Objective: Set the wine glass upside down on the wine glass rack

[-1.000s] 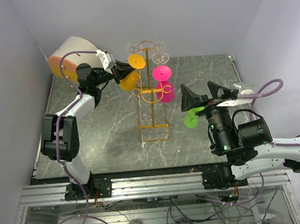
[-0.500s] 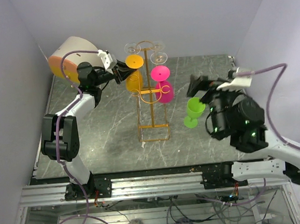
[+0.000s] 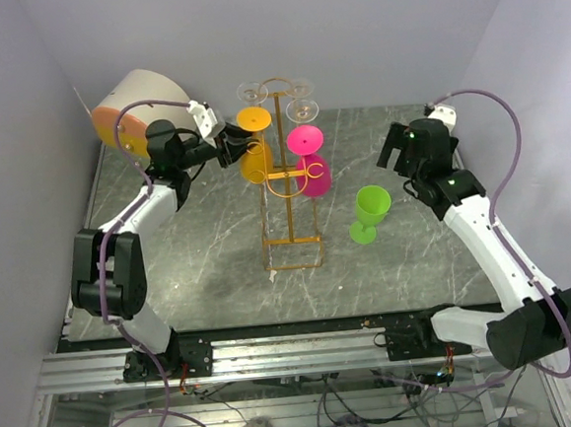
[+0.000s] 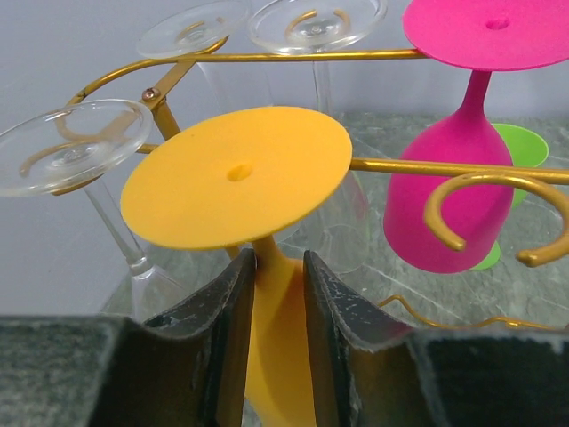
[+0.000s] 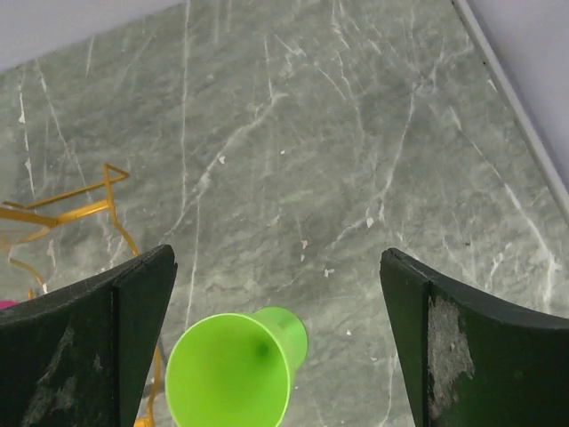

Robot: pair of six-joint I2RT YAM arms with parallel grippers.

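The green glass [image 3: 369,212] is standing upright with its opening up. So my right gripper should next go down and move back to the side of the green glass's rim away from the rack [image 3: 286,179].
The golden-orange wire rack [image 3: 286,179] stands mid-table; it also shows in the left wrist view [image 4: 293,57]. My left gripper [image 3: 233,145] is shut on the stem of an upside-down orange wine glass [image 3: 255,142], [image 4: 244,191] at the rack's left side. A pink wine glass [image 3: 311,157], [image 4: 458,169] hangs upside down on the right side. A green wine glass [image 3: 369,212], [image 5: 236,374] stands upright on the table right of the rack. My right gripper [image 3: 395,151], [image 5: 280,294] is open and empty above and behind the green glass.
Clear wine glasses [image 3: 256,90], [image 4: 76,147] hang upside down at the rack's top. A round beige and orange object [image 3: 129,107] sits at the back left. The walls close in the grey marbled table [image 3: 198,230] on three sides.
My right arm has swung down and back, its gripper now behind the green glass, which stands alone on the table. My left gripper has barely moved, and the orange glass is still at the rack's left side.
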